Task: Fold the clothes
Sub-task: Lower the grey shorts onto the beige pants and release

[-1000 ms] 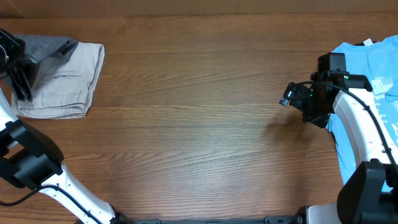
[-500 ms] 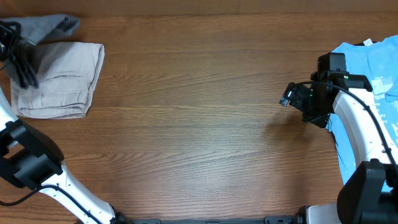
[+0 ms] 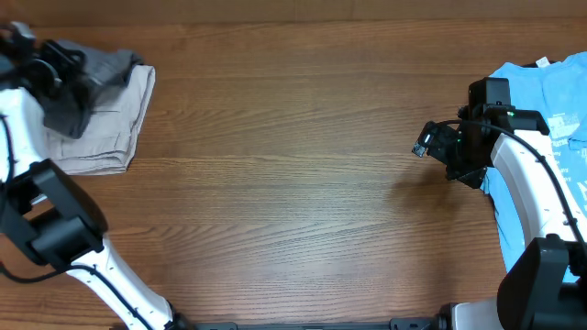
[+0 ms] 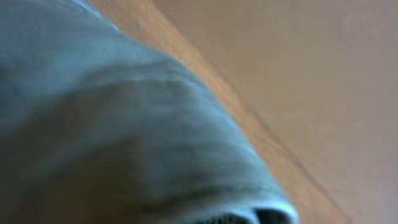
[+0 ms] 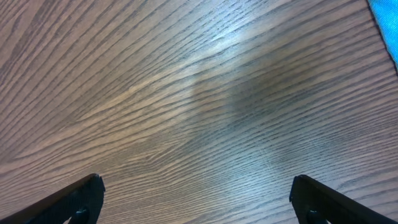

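Observation:
Next, my left gripper lowers and draws back over the pale beige shorts (image 3: 103,124) to release the dark grey shorts (image 3: 87,78), since the cloth already drapes across their far part.
The dark grey shorts (image 3: 87,78) hang bunched from my left gripper (image 3: 57,66) at the far left, draped over the top of the pale beige shorts. The left gripper is shut on them. In the left wrist view the grey cloth (image 4: 112,124) fills most of the frame, blurred and very close, and hides the fingers. My right gripper (image 3: 429,144) is open and empty over bare wood at the right; in the right wrist view (image 5: 199,193) both fingertips (image 5: 84,196) stand wide apart above the table.
Folded pale beige shorts (image 3: 105,128) lie at the far left under the grey cloth. A light blue T-shirt (image 3: 550,92) lies at the right edge, beside my right arm; its corner shows in the right wrist view (image 5: 387,25). Wooden table (image 3: 293,183) between.
My left gripper has swung right from the far left edge, carrying the dark grey shorts over the beige pair. The right arm has not moved.

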{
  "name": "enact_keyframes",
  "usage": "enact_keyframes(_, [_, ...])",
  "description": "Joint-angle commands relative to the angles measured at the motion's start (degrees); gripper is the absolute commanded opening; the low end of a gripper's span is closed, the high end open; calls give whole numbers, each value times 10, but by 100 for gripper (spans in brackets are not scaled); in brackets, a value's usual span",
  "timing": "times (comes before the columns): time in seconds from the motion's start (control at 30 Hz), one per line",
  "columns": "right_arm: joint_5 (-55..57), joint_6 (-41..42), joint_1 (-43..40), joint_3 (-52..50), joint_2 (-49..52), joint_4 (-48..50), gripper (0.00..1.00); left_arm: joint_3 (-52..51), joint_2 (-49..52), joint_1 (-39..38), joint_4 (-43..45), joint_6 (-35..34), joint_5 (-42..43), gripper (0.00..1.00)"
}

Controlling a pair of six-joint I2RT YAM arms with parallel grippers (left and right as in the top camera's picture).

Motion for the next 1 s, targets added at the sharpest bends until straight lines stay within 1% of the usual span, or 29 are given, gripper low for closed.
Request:
enact_keyframes(0.0, [6,-2,0,4,-3,2,100,-44,-10,-8,36,6,37,4])
enact_keyframes(0.07, [6,-2,0,4,-3,1,100,-52,-10,-7,35,6,61,4])
enact_keyframes(0.27, [6,-2,0,4,-3,2,100,-52,-15,6,-22,26,95,7])
enact_keyframes(0.43, [6,-2,0,4,-3,2,100,-52,-20,26,-81,28,92,17])
enact_keyframes(0.47, [6,-2,0,4,-3,1,100,-52,-20,31,-89,29,92,21])
enact_keyframes(0.57, [6,-2,0,4,-3,2,100,-52,-20,46,-104,43,93,29])
enact_keyframes(0.63, [6,-2,0,4,-3,2,100,-52,-21,54,-105,59,96,34])
enact_keyframes(0.73, [6,-2,0,4,-3,2,100,-51,-30,64,-105,101,99,41])
enact_keyframes(0.87, [6,-2,0,4,-3,2,100,-45,-61,69,-103,158,93,43])
enact_keyframes(0.97, [6,-2,0,4,-3,2,100,-44,-95,69,-109,160,59,43])
